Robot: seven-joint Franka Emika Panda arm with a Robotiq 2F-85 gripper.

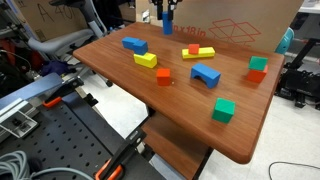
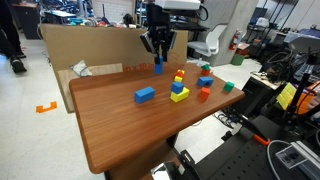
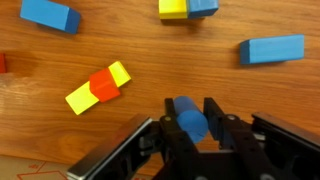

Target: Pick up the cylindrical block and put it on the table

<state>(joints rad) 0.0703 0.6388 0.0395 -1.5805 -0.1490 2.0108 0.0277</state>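
Note:
My gripper holds the cylindrical block and will next lower it upright onto the bare wood below it and let go. That spot is clear between the flat blue block and the yellow bar.
My gripper is shut on the cylindrical block, a smooth blue cylinder held between the two black fingers. In both exterior views the gripper hangs over the far edge of the reddish-brown table, with the cylinder upright below it, at or just above the tabletop. I cannot tell whether it touches the wood.
Loose blocks lie on the table: a flat blue block, a yellow bar with a red cube, a blue arch, a green cube, red cubes. A cardboard box stands behind the gripper.

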